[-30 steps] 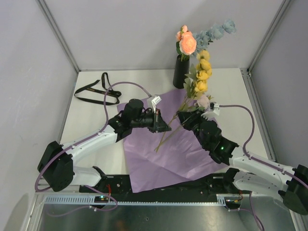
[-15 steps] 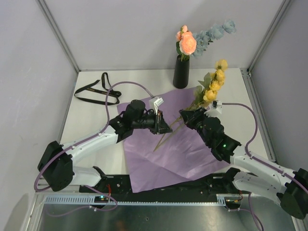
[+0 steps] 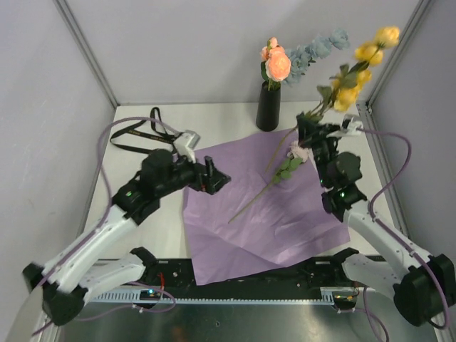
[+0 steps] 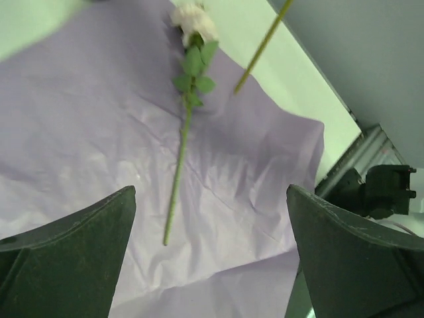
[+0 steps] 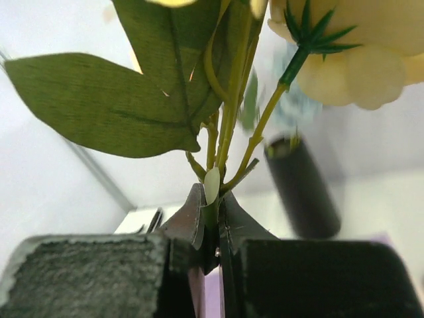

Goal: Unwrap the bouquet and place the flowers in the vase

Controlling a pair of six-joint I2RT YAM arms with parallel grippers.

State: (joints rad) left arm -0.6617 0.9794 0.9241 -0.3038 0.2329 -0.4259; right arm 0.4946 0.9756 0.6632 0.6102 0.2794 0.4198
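I need to lift the low-hanging stem end outward over the vase's rim next, lower it inside and let it go, because the black vase's opening [image 3: 271,86] [image 5: 283,146] is outward of my right gripper.
The bouquet is apart: its purple paper [image 3: 274,214] lies spread flat. In the black vase [image 3: 268,107] stand peach-pink roses [image 3: 277,64] and pale blue flowers [image 3: 318,48]. My right gripper [image 3: 312,130] is shut on a yellow flower stem [image 5: 233,99], held up and tilted right of the vase [image 5: 301,192], its yellow blooms [image 3: 358,71] high. One pale flower [image 3: 297,152] lies on the paper [image 4: 99,119], with its stem [image 4: 179,169] pointing toward me. My left gripper [image 3: 216,177] hangs open and empty over the paper's left part [image 4: 211,222].
A black ribbon [image 3: 142,132] lies at the back left of the table. Grey walls close the back and sides. The lower end of the held stem [image 4: 262,45] hangs over the paper's far edge.
My left gripper let go of the stem, opened wide and drew back to the left. The right gripper lifted the yellow flowers up toward the back right.
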